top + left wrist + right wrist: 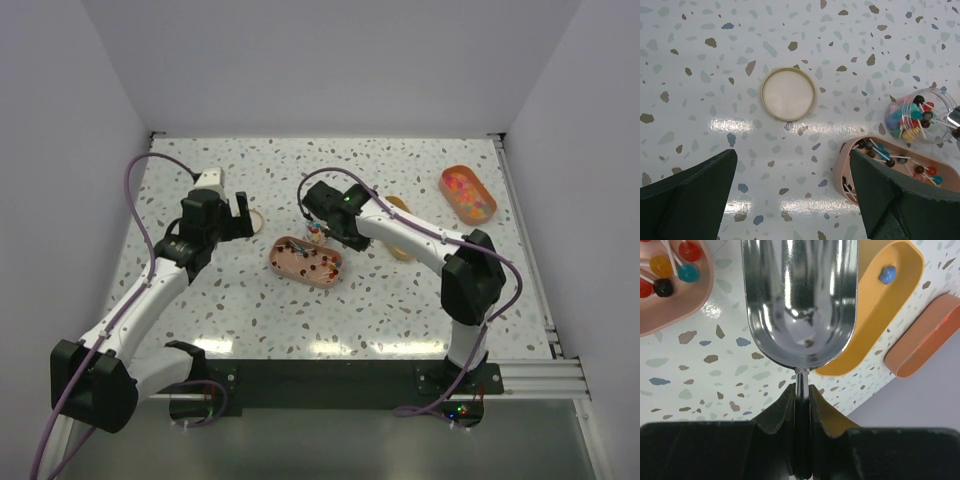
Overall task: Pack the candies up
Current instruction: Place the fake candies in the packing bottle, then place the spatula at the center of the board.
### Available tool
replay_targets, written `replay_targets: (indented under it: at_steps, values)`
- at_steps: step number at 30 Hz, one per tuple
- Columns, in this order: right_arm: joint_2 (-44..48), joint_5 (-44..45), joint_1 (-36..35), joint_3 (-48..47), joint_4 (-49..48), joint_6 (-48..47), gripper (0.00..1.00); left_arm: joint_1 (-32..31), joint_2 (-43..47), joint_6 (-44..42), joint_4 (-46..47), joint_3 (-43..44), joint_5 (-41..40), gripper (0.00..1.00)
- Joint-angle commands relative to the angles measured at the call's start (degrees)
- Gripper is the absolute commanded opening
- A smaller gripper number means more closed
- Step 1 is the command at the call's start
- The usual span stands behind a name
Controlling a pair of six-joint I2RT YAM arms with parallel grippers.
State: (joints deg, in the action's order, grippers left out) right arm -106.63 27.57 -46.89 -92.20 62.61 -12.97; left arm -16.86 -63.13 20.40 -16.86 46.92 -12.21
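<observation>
The empty scoop should be released next on the bare tabletop, which lies to the left of the pink tray in the top view. I should lower my right gripper back past the tray to get there.
The candies (468, 190) are small mixed-colour sweets in an orange oval tray (487, 216) at the far right. One blue candy (887, 274) lies in a yellow oval dish (875, 315). My right gripper (801, 390) is shut on the handle of a metal scoop (800, 300), whose bowl is empty. In the top view my right gripper (318, 222) holds it over a small clear jar (920, 117) with coloured sweets and lollipops inside. My left gripper (795, 200) is open and empty above the table, near a round lid (788, 93).
A pink oval tray (306, 262) with several lollipops (890, 162) lies at the centre, next to the jar. The yellow dish (400, 230) is partly hidden behind my right arm. White walls close in the table on three sides.
</observation>
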Motion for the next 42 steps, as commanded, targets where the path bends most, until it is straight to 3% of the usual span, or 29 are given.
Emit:
replay_targets:
  at_steps: [1,14,19,29,33,37,42]
  values:
    - [-0.95,4.06,-0.57,-3.24,2.6,-0.48,0.0,0.51,0.38,-0.28,1.57,-0.07,-0.45,1.0]
    - [-3.94,11.54,-3.03,-9.84,7.18,1.1,0.0,0.87,0.47,-0.36,1.48,-0.07,0.17,1.0]
    - [0.36,7.86,-2.77,-6.95,3.76,3.03,0.0,0.87,0.29,-0.72,1.57,-0.07,0.6,1.0]
    - [20.65,-19.36,-5.04,16.16,-16.54,4.01,0.0,1.13,0.99,0.16,1.39,0.02,-1.06,1.0]
    - [24.0,-27.46,-8.21,24.86,-25.94,5.06,0.0,2.0,1.87,1.39,1.22,-0.16,-3.26,1.0]
    - [22.96,-31.69,-13.21,31.72,-36.13,6.82,0.0,2.89,2.4,2.45,1.13,-0.51,-5.02,1.0]
    - [18.13,-33.29,-17.61,33.4,-42.47,7.35,0.0,3.68,2.93,3.15,1.31,-0.77,-5.99,1.0]
